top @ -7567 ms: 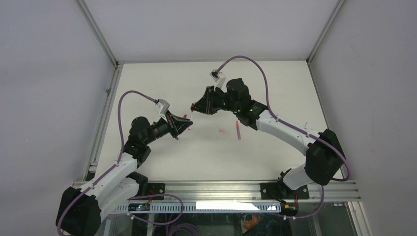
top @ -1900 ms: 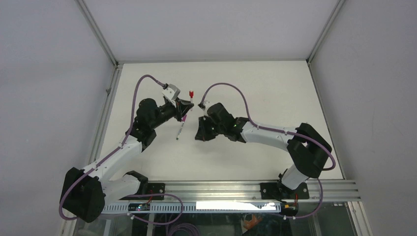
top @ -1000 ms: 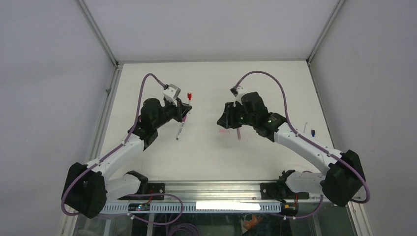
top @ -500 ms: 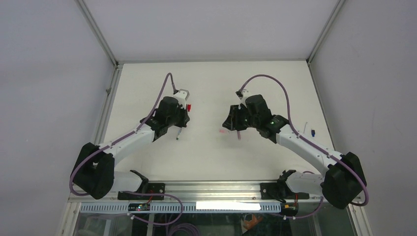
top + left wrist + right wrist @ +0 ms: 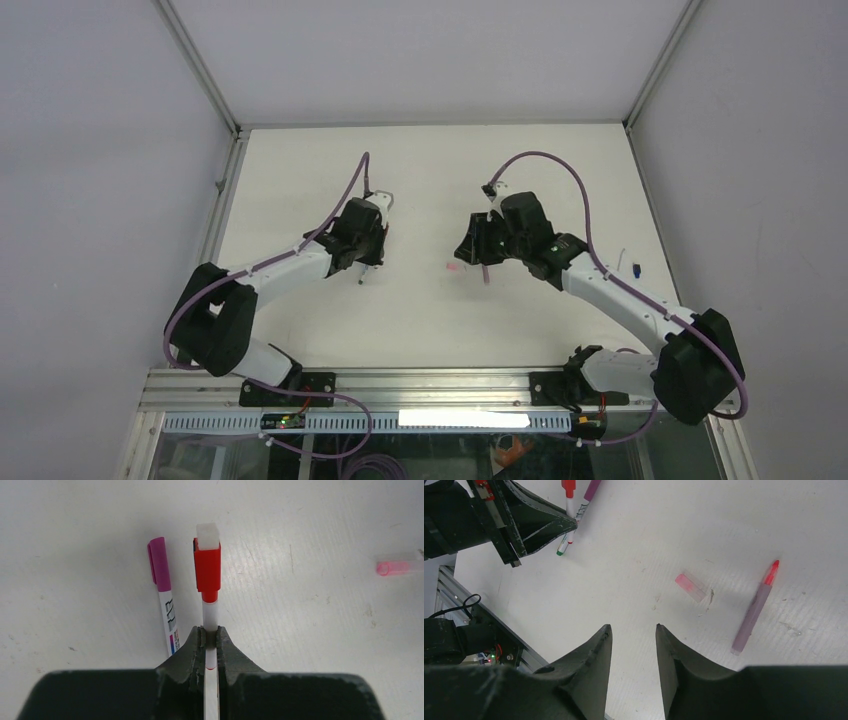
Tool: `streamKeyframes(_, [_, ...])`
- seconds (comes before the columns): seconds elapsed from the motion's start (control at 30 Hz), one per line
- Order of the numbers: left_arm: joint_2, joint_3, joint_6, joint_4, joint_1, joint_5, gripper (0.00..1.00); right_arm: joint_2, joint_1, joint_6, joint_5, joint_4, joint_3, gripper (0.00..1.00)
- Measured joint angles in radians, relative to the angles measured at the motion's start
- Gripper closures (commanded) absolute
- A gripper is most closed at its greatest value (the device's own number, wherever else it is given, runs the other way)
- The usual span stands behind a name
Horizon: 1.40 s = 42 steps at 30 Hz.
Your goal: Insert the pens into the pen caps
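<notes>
My left gripper should next lower the white body of its pen onto the bare table [image 5: 225,606] beside the magenta-capped pen and let it go, because its red cap [image 5: 207,570] is already on.
My left gripper [image 5: 210,630] is shut on the white barrel of a pen whose red cap [image 5: 207,570] is on its far end. It holds the pen low over the table, parallel to and just right of a lying pen with a magenta cap [image 5: 162,587]. My right gripper [image 5: 633,627] is open and empty above the table. A loose translucent pink cap [image 5: 691,587] lies ahead of it. A mauve pen with a bare red tip [image 5: 754,610] lies uncapped to the right of that cap. From above, the left gripper [image 5: 368,245] and the right gripper [image 5: 470,245] are well apart.
The pink cap also shows at the far right of the left wrist view [image 5: 395,568]. A small dark blue cap [image 5: 636,268] lies near the table's right edge. The metal rail [image 5: 440,385] runs along the near edge. White walls enclose the table.
The left arm has swung in and come down with the red-capped pen beside the magenta pen. The right arm moved right over the pink cap and mauve pen, then held still.
</notes>
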Motion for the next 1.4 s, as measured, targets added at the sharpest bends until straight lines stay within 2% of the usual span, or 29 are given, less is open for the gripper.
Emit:
streamKeyframes(0.43, [0.080, 0.014, -0.021, -0.013, 0.000, 0.007, 1.00, 0.036, -0.012, 0.000, -0.007, 0.000, 0.000, 0.60])
streamKeyframes(0.63, [0.101, 0.020, -0.025, -0.014, 0.000, 0.028, 1.00, 0.095, -0.013, 0.003, 0.044, -0.042, 0.005, 0.63])
streamKeyframes(1.03, [0.139, 0.029, -0.028, -0.010, -0.001, 0.052, 0.68, 0.172, -0.014, 0.018, 0.259, -0.180, 0.085, 0.69])
streamKeyframes(1.4, [0.132, 0.025, -0.028, -0.006, -0.001, 0.068, 0.57, 0.331, -0.014, 0.010, 0.365, -0.212, 0.156, 0.73])
